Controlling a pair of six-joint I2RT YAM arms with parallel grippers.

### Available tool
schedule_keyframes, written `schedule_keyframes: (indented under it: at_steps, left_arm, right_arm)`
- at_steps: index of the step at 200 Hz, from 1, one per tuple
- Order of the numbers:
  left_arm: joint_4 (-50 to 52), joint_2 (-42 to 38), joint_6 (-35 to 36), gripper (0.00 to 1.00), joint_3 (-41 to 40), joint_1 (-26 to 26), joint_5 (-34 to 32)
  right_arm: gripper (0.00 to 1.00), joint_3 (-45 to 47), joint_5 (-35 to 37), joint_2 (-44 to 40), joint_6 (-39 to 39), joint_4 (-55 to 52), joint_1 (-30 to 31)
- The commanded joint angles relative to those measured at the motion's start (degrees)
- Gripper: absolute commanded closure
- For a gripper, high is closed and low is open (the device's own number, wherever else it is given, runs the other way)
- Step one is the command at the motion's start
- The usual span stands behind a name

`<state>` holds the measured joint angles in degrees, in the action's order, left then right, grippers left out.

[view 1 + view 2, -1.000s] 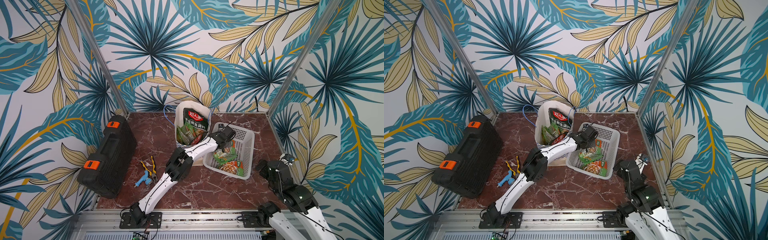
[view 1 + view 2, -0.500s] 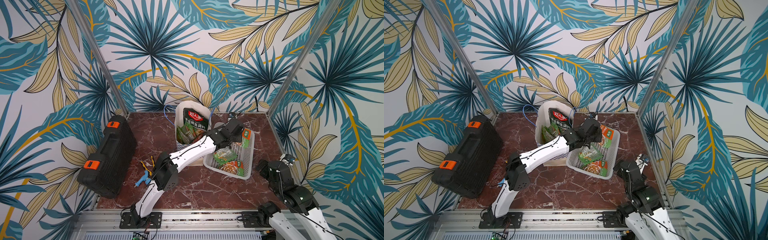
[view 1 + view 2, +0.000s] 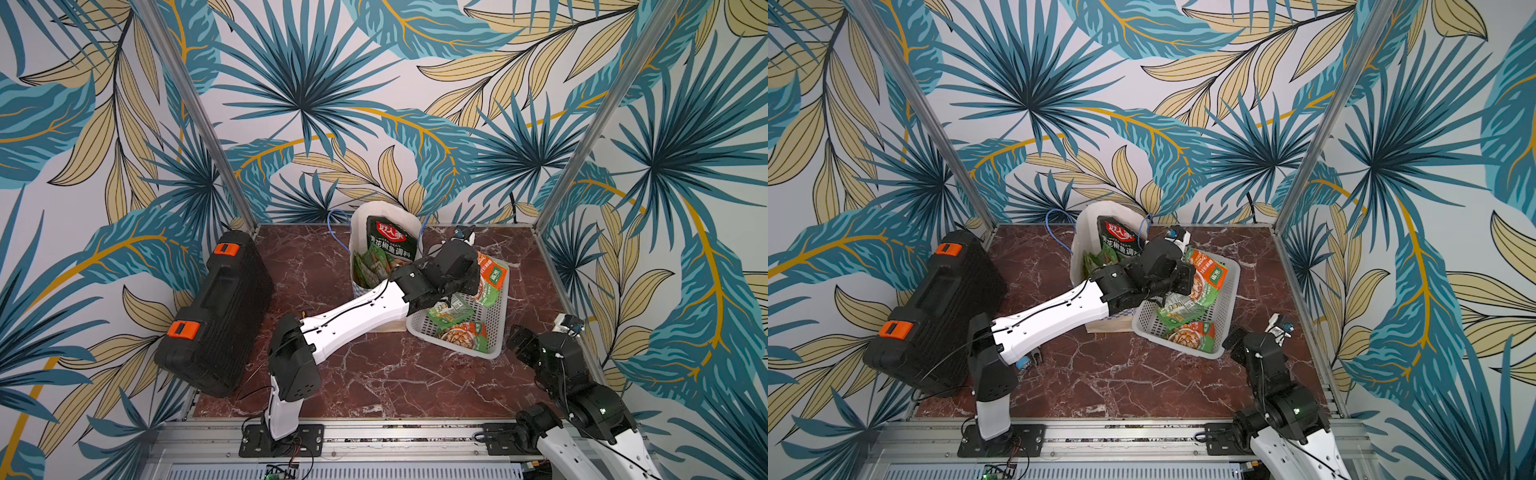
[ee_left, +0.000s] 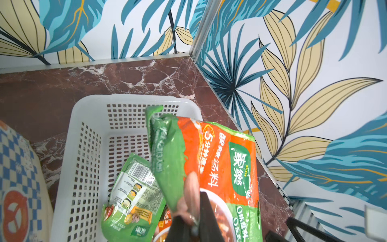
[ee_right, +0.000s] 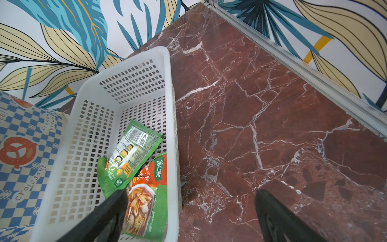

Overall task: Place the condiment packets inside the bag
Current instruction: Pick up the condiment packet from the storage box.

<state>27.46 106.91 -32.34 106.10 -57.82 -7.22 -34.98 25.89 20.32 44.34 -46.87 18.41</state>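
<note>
My left gripper swings from the basket over the bag's opening (image 3: 385, 251) next to release the green-and-orange packet. That opening lies beside my left gripper, past the basket's rim.
The checkered paper bag (image 3: 360, 232) stands at the back of the table and holds a dark condiment packet (image 3: 390, 241) and smaller green ones. My left gripper (image 4: 194, 220) is shut on the edge of a green-and-orange condiment packet (image 4: 219, 159), which hangs above the white basket (image 4: 88, 146). In both top views that packet (image 3: 490, 278) (image 3: 1208, 276) sticks up to the right of the gripper. Two more packets (image 5: 129, 155) (image 5: 146, 194) lie in the basket. My right gripper (image 5: 191, 194) is open and empty, low by the basket's near right corner.
A black case with orange latches (image 3: 216, 311) leans at the left edge. The basket (image 3: 496, 316) touches the bag's right side. Metal frame posts and patterned walls close in the marble table (image 3: 395, 374). A small blue tool (image 3: 1023, 363) peeks from under the left arm.
The left gripper has lifted the green-and-orange packet out of the basket and up toward the back, while its elbow swung left and nearer. The right arm has moved slightly nearer the front.
</note>
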Motion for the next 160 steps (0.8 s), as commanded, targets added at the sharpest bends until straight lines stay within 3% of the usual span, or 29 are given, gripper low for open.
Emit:
schedule_keyframes:
  at_steps: [1, 56, 108, 160]
  left_arm:
    - [-4.51, -6.84, 1.50, 1.00, -3.87, -0.59, 5.06]
    - [-1.26, -20.03, 5.89, 1.00, -11.59, -2.56, 1.49]
    - [5.08, -32.55, 10.45, 1.00, -17.46, -2.51, -11.12]
    - [14.57, -38.79, 13.51, 1.00, -18.20, -1.83, -26.77]
  right_arm:
    - [0.00, 1.57, -0.75, -2.18, -1.09, 1.42, -0.19]
    - [0.00, 2.24, -1.51, -4.49, -1.60, 1.43, -0.13]
    - [0.00, 3.43, -6.80, -3.40, -3.14, 5.04, -0.14]
    - [0.01, 3.42, -9.35, 0.01, -3.12, 6.64, -0.14]
